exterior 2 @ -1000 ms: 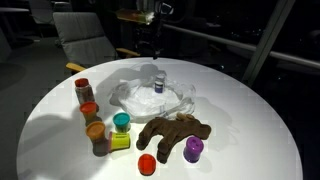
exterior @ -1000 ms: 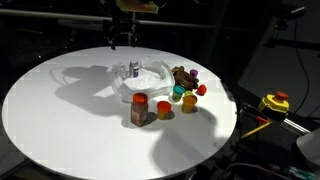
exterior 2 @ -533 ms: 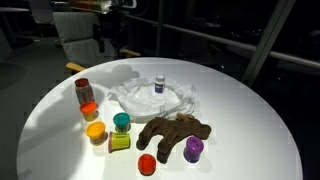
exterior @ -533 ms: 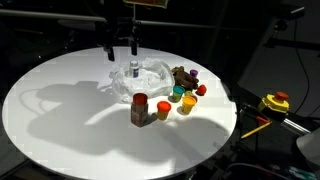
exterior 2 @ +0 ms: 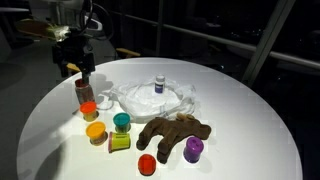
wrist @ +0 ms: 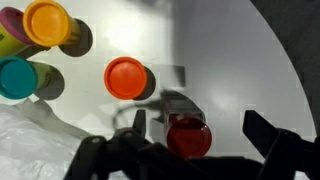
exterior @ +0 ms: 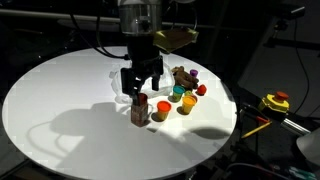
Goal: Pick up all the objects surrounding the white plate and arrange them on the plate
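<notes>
The gripper moves down around the top of the dark jar [exterior: 139,108] [wrist: 188,137] next and closes on it, because the red lid already lies between the spread fingers.
The red-lidded dark jar [exterior: 139,108] [exterior 2: 83,92] stands beside the crinkled white plastic bag [exterior 2: 135,100]. My gripper [exterior: 140,82] [exterior 2: 75,66] hangs open just above the jar. In the wrist view the jar's red lid [wrist: 188,137] lies between the spread fingers of the gripper [wrist: 200,130], nearer one finger. The white-capped bottle [exterior 2: 158,84] stands on the bag. Orange [exterior 2: 89,110] [wrist: 127,78], yellow [exterior 2: 96,131], green [exterior 2: 121,123], red [exterior 2: 147,164] and purple [exterior 2: 193,150] cups and the brown plush toy [exterior 2: 175,132] lie on the table round the bag.
Everything rests on a large round white tabletop [exterior: 60,110]. A yellow-and-red emergency stop button [exterior: 275,102] sits off the table at one side. A chair [exterior 2: 85,40] stands behind the table. The surroundings are dark.
My gripper has swung from beyond the bag's far side over to the red-lidded jar and come down close above it. It has stayed open; the objects have not moved.
</notes>
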